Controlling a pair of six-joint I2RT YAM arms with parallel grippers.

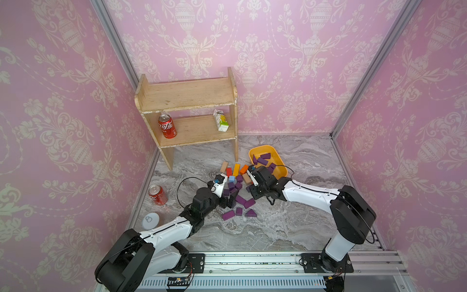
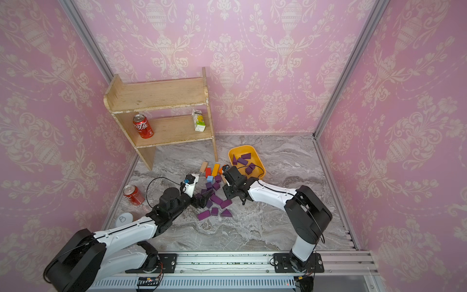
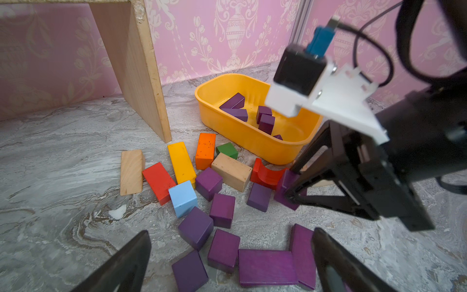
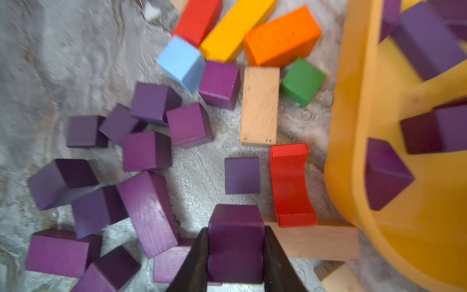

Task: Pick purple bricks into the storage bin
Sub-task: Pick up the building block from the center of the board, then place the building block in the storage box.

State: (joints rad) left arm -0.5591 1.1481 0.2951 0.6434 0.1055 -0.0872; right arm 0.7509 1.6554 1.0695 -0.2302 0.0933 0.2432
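My right gripper raises the brick above the rim of the bin next, moves outward and releases it above the bin's bottom, which lies outward behind a side.
Several purple bricks (image 1: 240, 199) lie scattered on the marble floor, seen close in the left wrist view (image 3: 223, 209). More lie inside the yellow-orange storage bin (image 1: 262, 148) (image 2: 242, 147) (image 3: 242, 136) (image 4: 404, 227). My right gripper (image 4: 236, 230) is shut on one purple brick (image 4: 236, 252), just beside the bin's near wall and a red arch block (image 4: 290, 184). The left wrist view shows this grip too (image 3: 290, 184). My left gripper (image 3: 231, 233) (image 1: 228, 199) hangs open over the near purple bricks, nothing between its fingers.
Red, yellow, orange, green, light-blue and tan blocks (image 3: 180, 161) lie between the purple bricks and the bin. A wooden shelf (image 1: 187, 101) holds a cola can (image 1: 167, 126) and a carton (image 1: 221, 120). Another can (image 1: 157, 194) and a white disc (image 1: 150, 220) sit at the left wall.
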